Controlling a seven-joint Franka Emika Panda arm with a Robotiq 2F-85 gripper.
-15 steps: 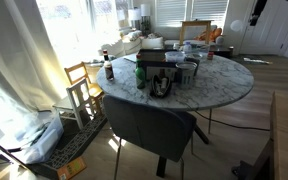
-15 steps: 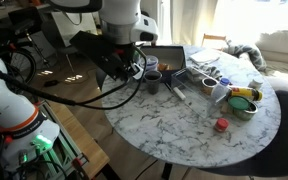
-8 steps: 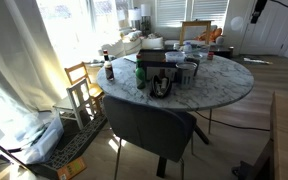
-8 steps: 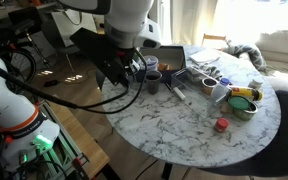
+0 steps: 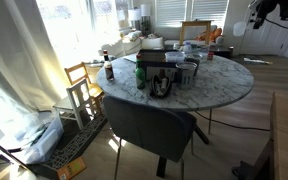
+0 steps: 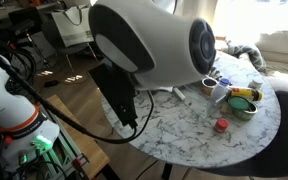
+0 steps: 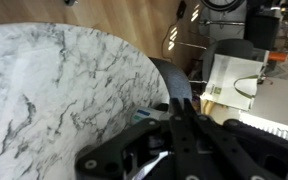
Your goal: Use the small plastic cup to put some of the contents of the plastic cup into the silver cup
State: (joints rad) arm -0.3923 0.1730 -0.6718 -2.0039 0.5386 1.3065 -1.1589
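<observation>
The marble tabletop by the red lid (image 5: pixel 222 66) is below and outward of the gripper, so next the gripper should move down and outward and open its fingers to let go of the small plastic cup.
A cluster of cups stands mid-table in an exterior view: a dark cup (image 5: pixel 161 85) at the front and a silvery cup (image 5: pixel 189 72) behind it. They are too small to tell whether the small plastic cup is among them. My gripper (image 7: pixel 182 102) is shut. It hangs high over the marble table's edge (image 7: pixel 134 70), above a dark chair. The arm (image 5: pixel 274 12) shows only at the top right, far from the cups. A big white arm joint (image 6: pixel 154 45) hides the cups in an exterior view.
A red lid (image 6: pixel 221 125) and a bowl (image 6: pixel 246 105) lie on the marble table. A green bottle (image 5: pixel 140 75) stands beside the cups. A dark chair (image 5: pixel 149 125) is tucked under the near edge, with a wooden chair (image 5: pixel 79 85) nearby. Cables (image 6: pixel 44 100) hang by the arm.
The arm has moved slightly down and sideways, so that it now fills an exterior view. The gripper has stayed shut.
</observation>
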